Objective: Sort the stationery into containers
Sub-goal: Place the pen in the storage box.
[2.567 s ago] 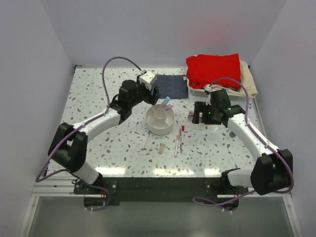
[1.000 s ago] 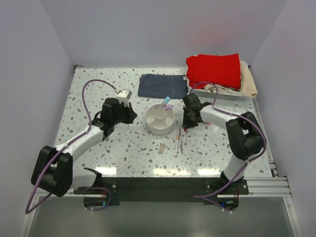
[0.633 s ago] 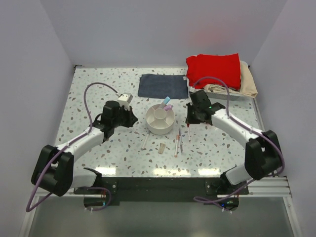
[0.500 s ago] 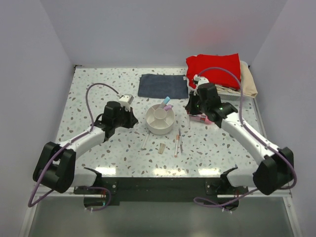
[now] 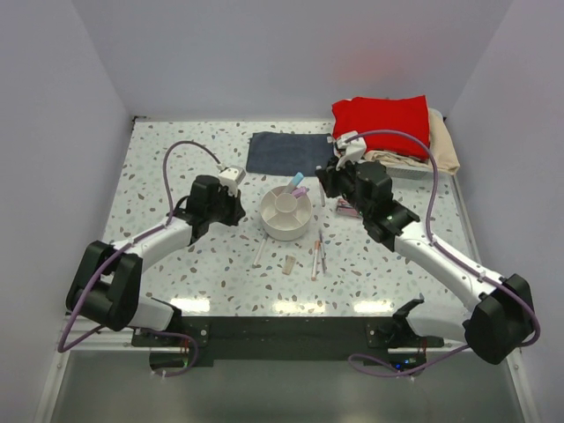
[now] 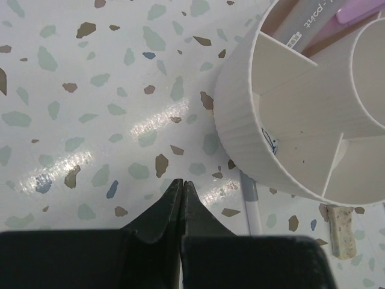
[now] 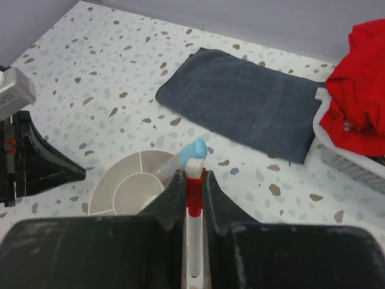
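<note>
The red-capped white pen hangs outside the bowl's rim, so my right gripper will next move toward the bowl and down, over the section beside the pink item.
The container, a round off-white divided bowl [image 5: 285,216], stands mid-table. A blue-capped marker [image 7: 192,149] and a pink item [image 5: 300,189] lean out of its far side. My right gripper [image 7: 192,174] is shut on a red-capped white pen [image 7: 194,195], held in the air just right of the bowl's far rim [image 7: 129,186]. Just left of the bowl, my left gripper [image 6: 182,183] is shut with nothing in it, low over the table. In front of the bowl lie loose pens [image 5: 315,256], a white pen [image 6: 252,208] and a beige eraser block [image 5: 290,263].
A folded dark-blue cloth [image 5: 291,152] lies behind the bowl. A white basket [image 7: 349,159] with red cloth [image 5: 381,123] and beige cloth stands at the back right. A small pink item [image 5: 345,210] lies under the right arm.
My right gripper closed on the red-capped pen among the pens right of the bowl, lifted it and swung back and left toward the bowl's far side. The left gripper closed, moving down and left.
</note>
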`<state>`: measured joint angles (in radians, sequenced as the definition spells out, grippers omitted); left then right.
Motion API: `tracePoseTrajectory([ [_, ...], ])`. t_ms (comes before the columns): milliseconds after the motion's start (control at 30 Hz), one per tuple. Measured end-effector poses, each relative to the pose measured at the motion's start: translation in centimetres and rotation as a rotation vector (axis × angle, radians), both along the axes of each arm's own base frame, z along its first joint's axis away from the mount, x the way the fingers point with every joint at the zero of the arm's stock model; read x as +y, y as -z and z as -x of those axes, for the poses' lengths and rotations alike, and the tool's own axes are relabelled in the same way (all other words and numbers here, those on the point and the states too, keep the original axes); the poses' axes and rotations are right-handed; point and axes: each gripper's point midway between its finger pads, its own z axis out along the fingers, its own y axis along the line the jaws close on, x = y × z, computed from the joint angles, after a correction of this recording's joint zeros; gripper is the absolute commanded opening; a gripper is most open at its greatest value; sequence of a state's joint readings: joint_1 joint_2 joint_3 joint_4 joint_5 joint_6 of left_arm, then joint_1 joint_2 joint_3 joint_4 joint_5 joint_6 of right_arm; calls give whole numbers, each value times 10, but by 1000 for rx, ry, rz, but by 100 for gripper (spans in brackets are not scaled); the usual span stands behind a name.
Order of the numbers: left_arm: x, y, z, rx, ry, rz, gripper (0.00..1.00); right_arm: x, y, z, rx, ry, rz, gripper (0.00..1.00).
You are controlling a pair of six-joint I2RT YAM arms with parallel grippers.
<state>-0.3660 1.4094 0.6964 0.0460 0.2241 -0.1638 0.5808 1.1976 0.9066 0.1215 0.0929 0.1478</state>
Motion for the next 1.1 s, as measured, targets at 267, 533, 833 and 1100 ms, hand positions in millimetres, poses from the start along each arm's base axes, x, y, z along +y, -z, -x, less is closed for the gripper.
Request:
tracePoseTrajectory([
  [267, 7, 5, -1, -10, 13, -57, 19, 29, -12, -6, -103, -39, -35, 0],
  [533, 14, 11, -2, 0, 7, -96, 79, 49, 23, -15, -59, -60, -18, 0],
  [833, 19, 8, -6, -3, -15, -96, 84, 54, 57, -20, 0, -58, 8, 0],
  [1100, 15, 14, 6, 56, -2, -72, 82, 53, 65, -19, 4, -54, 0, 25],
])
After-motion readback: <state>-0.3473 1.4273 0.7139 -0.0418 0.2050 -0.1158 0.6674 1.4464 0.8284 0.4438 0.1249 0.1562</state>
